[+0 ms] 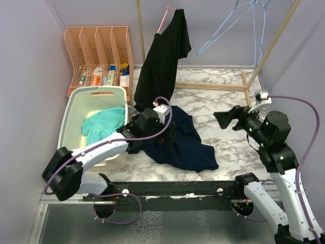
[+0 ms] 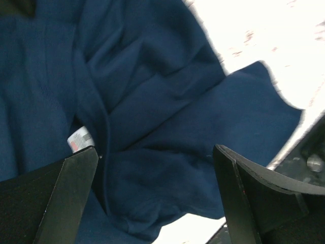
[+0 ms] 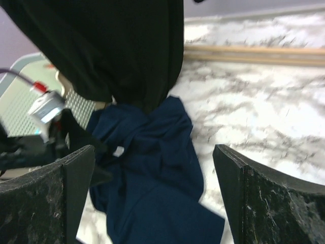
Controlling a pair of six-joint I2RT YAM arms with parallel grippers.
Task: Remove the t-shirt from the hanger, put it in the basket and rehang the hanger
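The navy t-shirt's fold (image 2: 106, 140) beside the white label is below, in line between the open fingers of my left gripper. My left gripper should lower them around the fold next, to close.
A black t-shirt (image 1: 162, 66) hangs on a pink hanger (image 1: 165, 18) from the rack at the back centre; its hem reaches the table. It also shows in the right wrist view (image 3: 117, 51). A navy t-shirt (image 1: 190, 145) lies crumpled on the marble table, below the black one. My left gripper (image 1: 170, 133) is open just above the navy t-shirt (image 2: 152, 117), its jaws wide apart and empty, with a white label showing by the left finger. My right gripper (image 1: 226, 119) is open and empty, raised over the table's right side and facing the shirts (image 3: 152, 173).
A white laundry basket (image 1: 76, 112) holding a teal cloth (image 1: 104, 124) stands at the left. An orange file rack (image 1: 99, 51) with small items is behind it. Blue hangers (image 1: 244, 20) hang at the back right. The rack's wooden base (image 1: 218, 86) lies on the table.
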